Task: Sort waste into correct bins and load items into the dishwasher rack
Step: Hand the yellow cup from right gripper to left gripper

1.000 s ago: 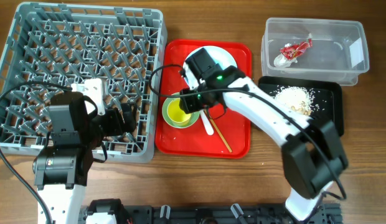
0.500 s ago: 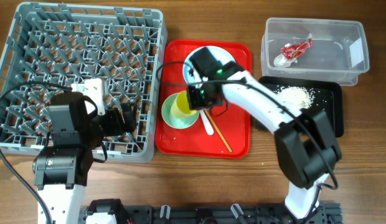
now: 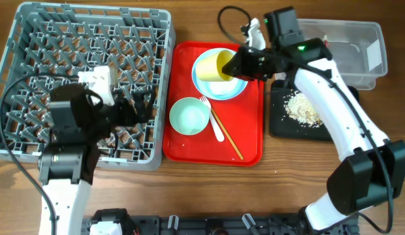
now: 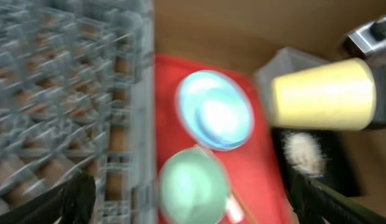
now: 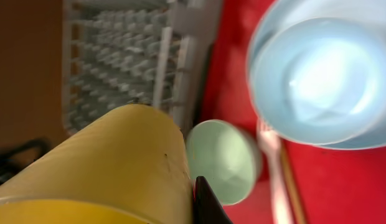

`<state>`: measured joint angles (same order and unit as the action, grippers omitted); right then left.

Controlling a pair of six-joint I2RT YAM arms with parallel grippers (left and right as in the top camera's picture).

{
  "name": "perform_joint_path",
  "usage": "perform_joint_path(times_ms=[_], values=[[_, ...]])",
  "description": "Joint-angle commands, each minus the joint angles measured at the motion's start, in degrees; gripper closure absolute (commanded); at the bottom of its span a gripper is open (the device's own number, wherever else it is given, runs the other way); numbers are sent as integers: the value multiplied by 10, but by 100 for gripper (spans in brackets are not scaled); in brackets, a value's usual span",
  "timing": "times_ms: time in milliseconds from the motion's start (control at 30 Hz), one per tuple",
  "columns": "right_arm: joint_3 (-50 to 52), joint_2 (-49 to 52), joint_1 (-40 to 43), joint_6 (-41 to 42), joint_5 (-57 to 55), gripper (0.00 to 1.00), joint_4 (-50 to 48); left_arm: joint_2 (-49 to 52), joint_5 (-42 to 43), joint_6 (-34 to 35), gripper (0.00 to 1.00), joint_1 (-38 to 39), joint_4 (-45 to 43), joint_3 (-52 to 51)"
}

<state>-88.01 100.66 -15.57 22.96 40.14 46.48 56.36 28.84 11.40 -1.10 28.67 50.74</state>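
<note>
I should tilt my left gripper up and move it off the rack's edge to the yellow cup's loose end (image 3: 202, 68) (image 4: 282, 101), because my right gripper holds the cup's other end.
My right gripper (image 3: 240, 65) is shut on the small yellow cup (image 3: 224, 64) and holds it lying sideways above the pale blue-white bowl (image 3: 212, 75) on the pale blue plate; the cup fills the lower left of the right wrist view (image 5: 93, 165). The pale green bowl (image 3: 189, 115), white fork (image 3: 213, 119) and chopsticks (image 3: 226, 135) lie on the red tray (image 3: 251, 140). The grey dishwasher rack (image 3: 85, 78) is at the left; my left gripper (image 3: 134, 108) hangs over its right edge, fingers open and empty. The wrapper sits hidden behind my right arm in the clear tub (image 3: 359, 49). Food scraps (image 3: 300, 108) lie in the black tray (image 3: 281, 127).
Bare wooden table runs along the front edge. My right arm crosses over the black tray and the tub's left end. Cables trail from both arms.
My right gripper has lifted the yellow cup out of the green bowl and carried it up and right over the blue bowl. The left gripper shifted slightly up over the rack's edge.
</note>
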Motion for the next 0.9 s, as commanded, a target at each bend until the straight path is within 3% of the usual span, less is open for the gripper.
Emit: perform_joint_path(times_ms=[0,167,267,500,867], values=[[-5,2,4,-22,162,96,-5,41,186,68,0,3,-92,10],[-5,2,2,-22,245,96,-29,90,337,143,0,3,-253,10],[-5,2,0,-20,307,96,-44,114,383,185,0,3,-327,10],[-5,2,0,-8,408,96,-80,143,412,222,0,9,-401,10],[-5,2,-16,12,438,96,-90,144,403,221,0,55,-447,10]])
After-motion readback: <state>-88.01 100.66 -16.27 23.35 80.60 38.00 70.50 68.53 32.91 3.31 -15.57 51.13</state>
